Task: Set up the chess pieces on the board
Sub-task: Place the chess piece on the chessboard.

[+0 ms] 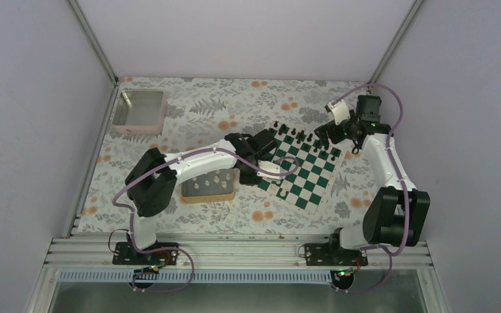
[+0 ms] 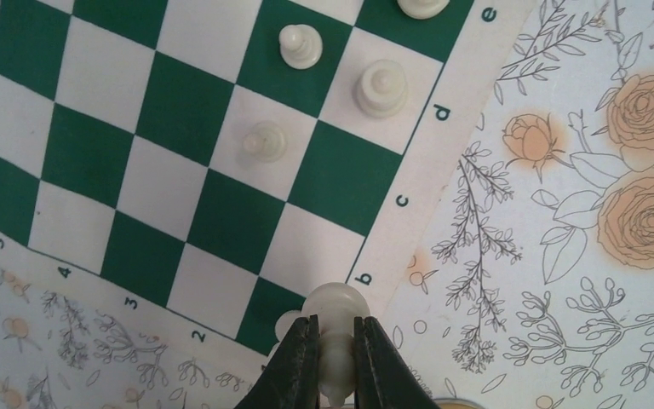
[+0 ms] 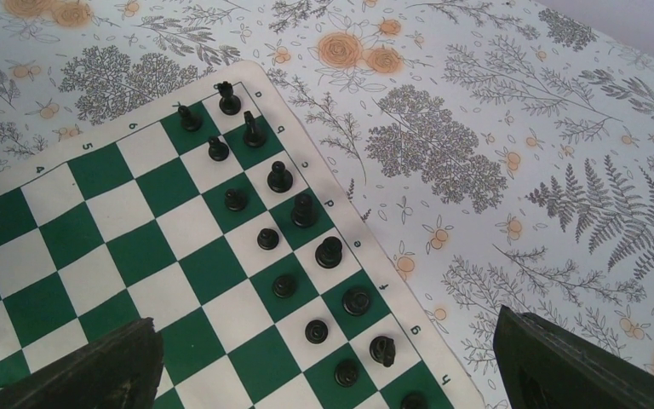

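The green square by c (image 2: 345,178) is empty. Next, my left gripper will move the cream piece along the lettered edge, down onto that square, and release it.
The green and white board (image 1: 308,175) lies at centre right. My left gripper (image 2: 335,322) is shut on a cream chess piece (image 2: 334,300), held over the board's near corner by the letter b. A second small cream piece (image 2: 285,323) peeks out left of the fingers. Three cream pieces (image 2: 299,45) (image 2: 381,85) (image 2: 263,141) stand on squares further in, and another (image 2: 421,7) sits at the top edge. My right gripper (image 3: 325,328) is open above the black pieces (image 3: 280,176), which stand in two rows along the far side of the board (image 3: 136,247).
A gold-rimmed tin (image 1: 207,184) holding several cream pieces sits left of the board, under the left arm. A pinkish square tray (image 1: 140,111) stands at the back left. A floral cloth (image 1: 202,111) covers the table.
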`<state>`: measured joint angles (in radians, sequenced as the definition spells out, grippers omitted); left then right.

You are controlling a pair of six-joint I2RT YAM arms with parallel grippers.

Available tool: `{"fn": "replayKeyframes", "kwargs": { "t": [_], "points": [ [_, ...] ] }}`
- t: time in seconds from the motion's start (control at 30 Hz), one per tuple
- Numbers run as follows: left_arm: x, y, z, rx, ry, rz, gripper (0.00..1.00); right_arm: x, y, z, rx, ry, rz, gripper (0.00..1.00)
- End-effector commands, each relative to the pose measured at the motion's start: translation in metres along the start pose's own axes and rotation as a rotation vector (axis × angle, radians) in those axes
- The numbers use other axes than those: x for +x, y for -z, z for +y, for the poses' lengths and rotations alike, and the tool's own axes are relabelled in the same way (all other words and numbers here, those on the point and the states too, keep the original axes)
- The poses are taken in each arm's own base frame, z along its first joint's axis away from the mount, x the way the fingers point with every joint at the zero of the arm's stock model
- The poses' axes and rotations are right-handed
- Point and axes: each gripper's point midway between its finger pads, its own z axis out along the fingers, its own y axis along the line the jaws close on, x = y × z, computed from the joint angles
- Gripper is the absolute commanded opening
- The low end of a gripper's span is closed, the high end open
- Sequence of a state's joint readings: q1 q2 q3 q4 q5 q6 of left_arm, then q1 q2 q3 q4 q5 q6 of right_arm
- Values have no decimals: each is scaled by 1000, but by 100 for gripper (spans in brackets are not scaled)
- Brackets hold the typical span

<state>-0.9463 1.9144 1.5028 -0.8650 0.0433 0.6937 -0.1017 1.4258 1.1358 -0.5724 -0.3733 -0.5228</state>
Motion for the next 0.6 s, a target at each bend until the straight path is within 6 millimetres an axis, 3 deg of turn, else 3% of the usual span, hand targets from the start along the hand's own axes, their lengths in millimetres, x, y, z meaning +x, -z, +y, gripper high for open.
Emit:
{"fn": "replayKeyframes", "kwargs": {
  "t": [0.0, 0.57],
  "points": [
    [-10, -10, -10, 32, -7, -28, 5, 0, 3, 0, -1, -9, -17, 100],
    [-26, -30, -13, 60, -32, -33, 5, 0, 3, 1, 1, -9, -20, 100]
  ]
}}
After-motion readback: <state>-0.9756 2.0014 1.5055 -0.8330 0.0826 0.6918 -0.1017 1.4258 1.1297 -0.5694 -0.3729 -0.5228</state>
